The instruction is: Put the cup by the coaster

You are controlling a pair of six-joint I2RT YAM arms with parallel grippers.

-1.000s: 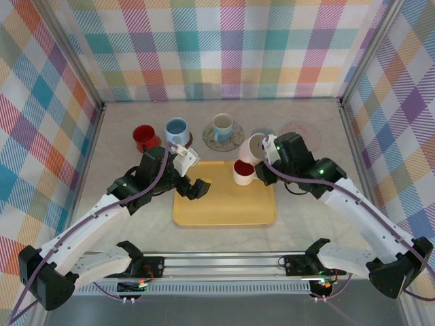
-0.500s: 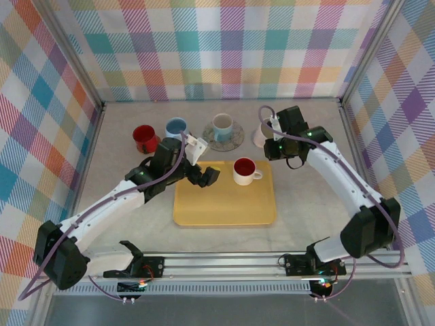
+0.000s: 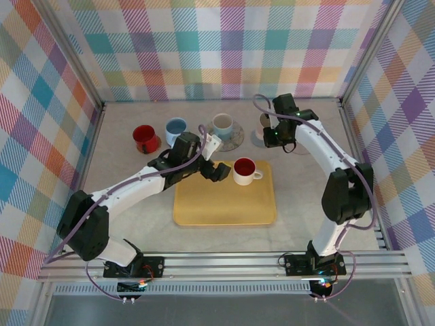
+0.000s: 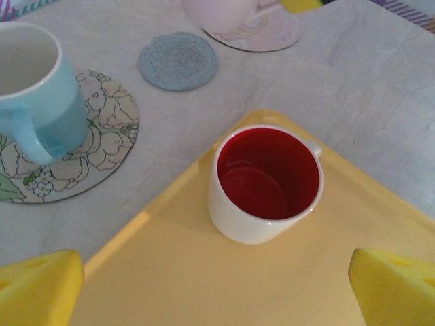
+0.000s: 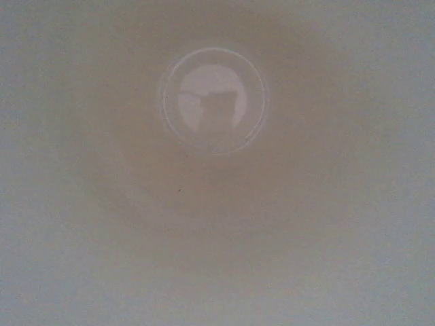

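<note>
My right gripper needs to move outward and down next, onto the small grey-blue coaster (image 3: pixel 257 138), to release the pale pink cup there, because that coaster is empty.
A pale pink cup (image 4: pixel 234 13) is held in the air at the back right, with a small grey-blue coaster (image 4: pixel 178 60) close by. My right gripper (image 3: pixel 274 134) sits over this cup, shut on it. The right wrist view looks down into the cup's pale inside (image 5: pixel 213 100). My left gripper (image 3: pixel 216 170) hangs open over the yellow tray (image 3: pixel 224 210). Its yellow fingertips (image 4: pixel 37 288) flank a white cup with a red inside (image 4: pixel 266 182), which stands apart from them on the tray.
A light blue cup (image 3: pixel 222 125) stands on a floral coaster (image 4: pixel 102 146) behind the tray. A red cup (image 3: pixel 144 138) and a blue cup (image 3: pixel 177 128) stand at the back left. Plaid walls close in the table on three sides.
My right arm has carried the pale cup from the tray's back right corner up to the coasters at the back. My left gripper has slid right toward the red-lined cup, staying open.
</note>
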